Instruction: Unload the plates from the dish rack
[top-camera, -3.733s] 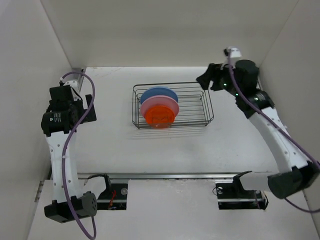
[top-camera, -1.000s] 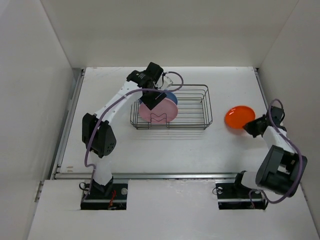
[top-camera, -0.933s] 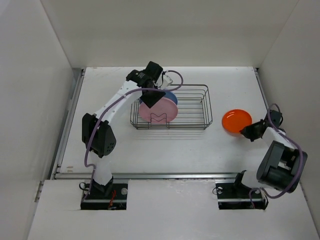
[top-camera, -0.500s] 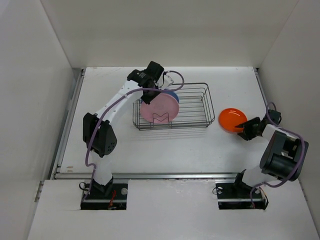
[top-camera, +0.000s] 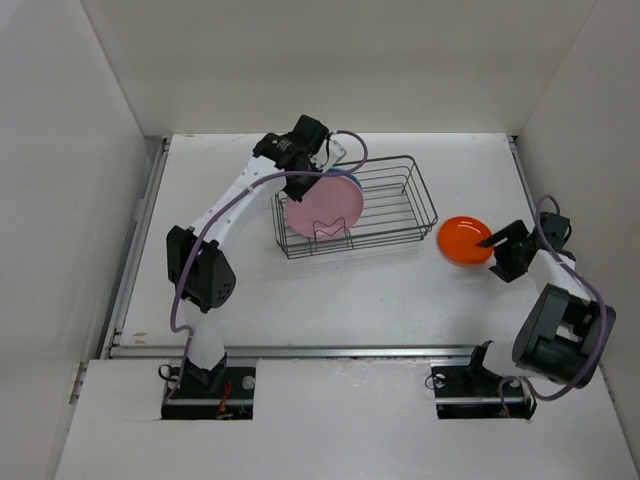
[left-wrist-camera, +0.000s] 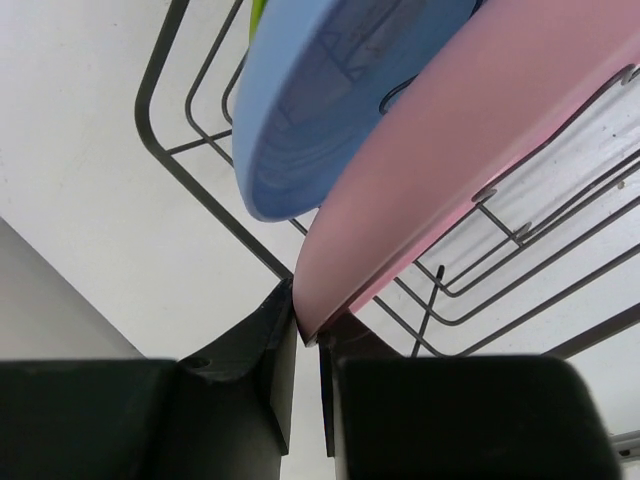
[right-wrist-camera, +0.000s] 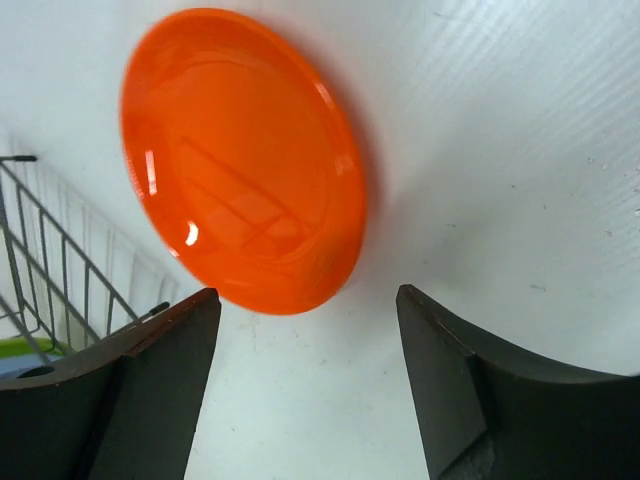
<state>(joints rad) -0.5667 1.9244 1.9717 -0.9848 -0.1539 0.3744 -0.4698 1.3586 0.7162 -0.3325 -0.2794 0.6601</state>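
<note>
Next, my left gripper lifts the pink plate past the rack's end and lowers to release, as bare tabletop lies beside the rack, left in the top view.
In the top view my left gripper is shut on the upper rim of the pink plate, which stands in the black wire dish rack. The left wrist view shows the pink plate's edge pinched in my left gripper, with the blue plate just behind it and a lime green plate's sliver beyond. The orange plate lies flat on the table right of the rack. My right gripper is open beside it; in the right wrist view the orange plate sits just ahead of my right gripper, untouched.
The rack sits skewed on the table, its left end swung toward the front. The rack's corner wires show at the left of the right wrist view. White walls close in the table on three sides.
My right gripper has opened and let go of the orange plate, which now lies on the table. My left gripper has shut on the pink plate, and the rack has shifted and turned with it.
</note>
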